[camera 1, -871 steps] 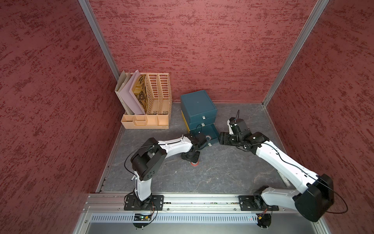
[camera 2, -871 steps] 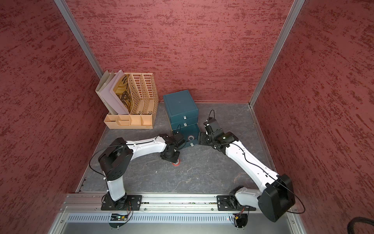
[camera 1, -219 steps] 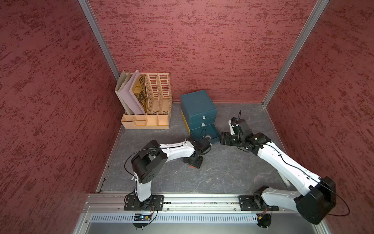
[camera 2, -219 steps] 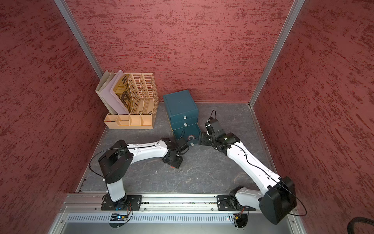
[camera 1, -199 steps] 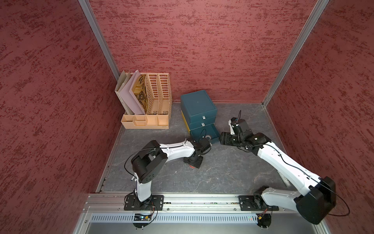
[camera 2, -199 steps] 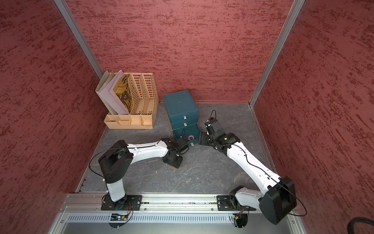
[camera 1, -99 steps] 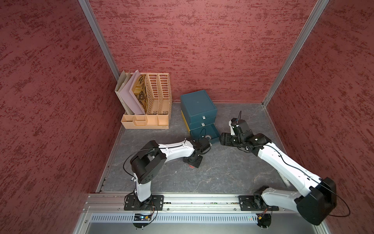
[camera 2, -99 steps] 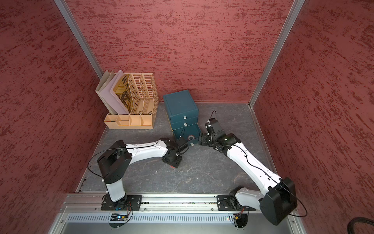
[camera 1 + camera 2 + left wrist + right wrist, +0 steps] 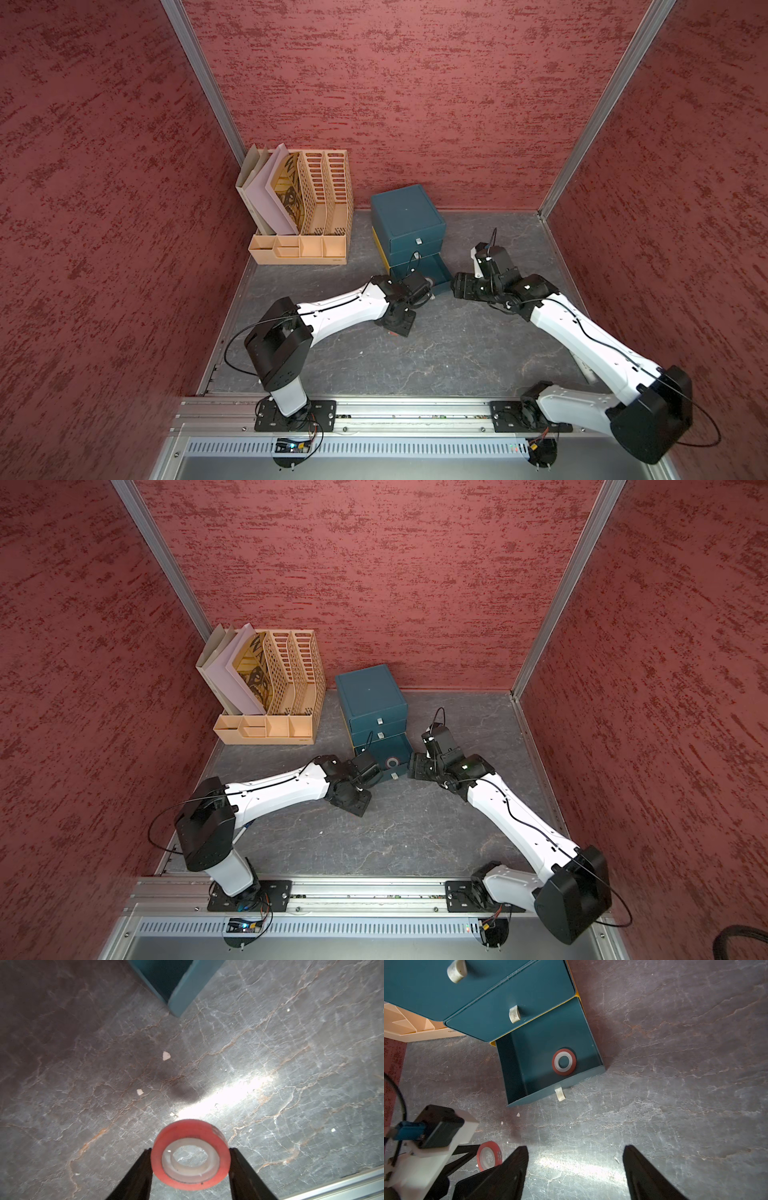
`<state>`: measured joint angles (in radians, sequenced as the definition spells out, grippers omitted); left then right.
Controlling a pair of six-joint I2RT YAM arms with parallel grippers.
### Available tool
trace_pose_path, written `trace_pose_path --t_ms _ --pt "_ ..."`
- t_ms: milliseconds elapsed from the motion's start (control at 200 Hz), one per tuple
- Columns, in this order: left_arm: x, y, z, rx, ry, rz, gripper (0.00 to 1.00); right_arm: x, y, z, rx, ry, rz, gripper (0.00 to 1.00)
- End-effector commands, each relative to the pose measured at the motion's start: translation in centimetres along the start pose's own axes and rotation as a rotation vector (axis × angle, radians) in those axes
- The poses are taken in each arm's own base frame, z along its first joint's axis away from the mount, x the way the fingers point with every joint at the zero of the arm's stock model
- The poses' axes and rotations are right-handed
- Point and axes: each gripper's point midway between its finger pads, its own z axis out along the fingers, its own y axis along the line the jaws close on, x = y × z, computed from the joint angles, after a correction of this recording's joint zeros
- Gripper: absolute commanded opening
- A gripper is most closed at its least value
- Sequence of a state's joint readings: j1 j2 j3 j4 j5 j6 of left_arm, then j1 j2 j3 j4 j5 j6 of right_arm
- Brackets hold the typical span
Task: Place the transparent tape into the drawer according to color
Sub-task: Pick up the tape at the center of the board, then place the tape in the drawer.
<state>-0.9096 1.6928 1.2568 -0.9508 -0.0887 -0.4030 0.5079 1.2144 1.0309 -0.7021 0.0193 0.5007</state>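
I need to move my left gripper outward next, over the bare spot beside the drawer's red roll, and release this roll there beside its color match, because that spot lies outward.
A red transparent tape (image 9: 188, 1127) roll with a white core sits tilted between the black fingers of my left gripper (image 9: 190, 1149), which is shut on it above the grey floor. The right wrist view shows the same roll (image 9: 481, 1153) in front of the teal drawer unit (image 9: 407, 212). The unit's bottom drawer (image 9: 517, 1076) is pulled out, and another red roll (image 9: 564, 1071) lies flat inside it. My right gripper (image 9: 575, 1147) hovers open and empty to the right of that drawer. In both top views the left gripper (image 9: 399, 328) (image 9: 357, 806) points down, hiding the roll.
A beige file organizer (image 9: 307, 199) with folders stands at the back left. The two upper drawers (image 9: 500, 1012) are shut. Small white chips (image 9: 166, 1056) lie on the floor near the open drawer's corner. Red walls enclose the cell, and a metal rail (image 9: 374, 415) runs along the front.
Compared with several seconds ago, my left gripper has come down over the red roll on the floor and closed on it. Over the last second it has risen a little. The right arm is still.
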Motion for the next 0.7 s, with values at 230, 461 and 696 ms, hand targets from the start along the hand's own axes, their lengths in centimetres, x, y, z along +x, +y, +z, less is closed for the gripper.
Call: trace_pose_path --t_ms 230,461,696 --pt "-5.5 0.3 -4.4 -0.001 -0.138 0.012 0.50 -0.3 -0.6 -0.7 0.010 -0.029 0.020 0.77" --pt "-10.0 0.3 -4.6 -0.018 -0.209 0.034 0.49 -0.2 -0.8 -0.9 0.014 -0.033 0.024 0.77" --pt "-13.2 0.6 -3.2 -0.051 -0.263 0.030 0.49 -0.4 -0.9 -0.8 0.015 -0.037 0.023 0.78"
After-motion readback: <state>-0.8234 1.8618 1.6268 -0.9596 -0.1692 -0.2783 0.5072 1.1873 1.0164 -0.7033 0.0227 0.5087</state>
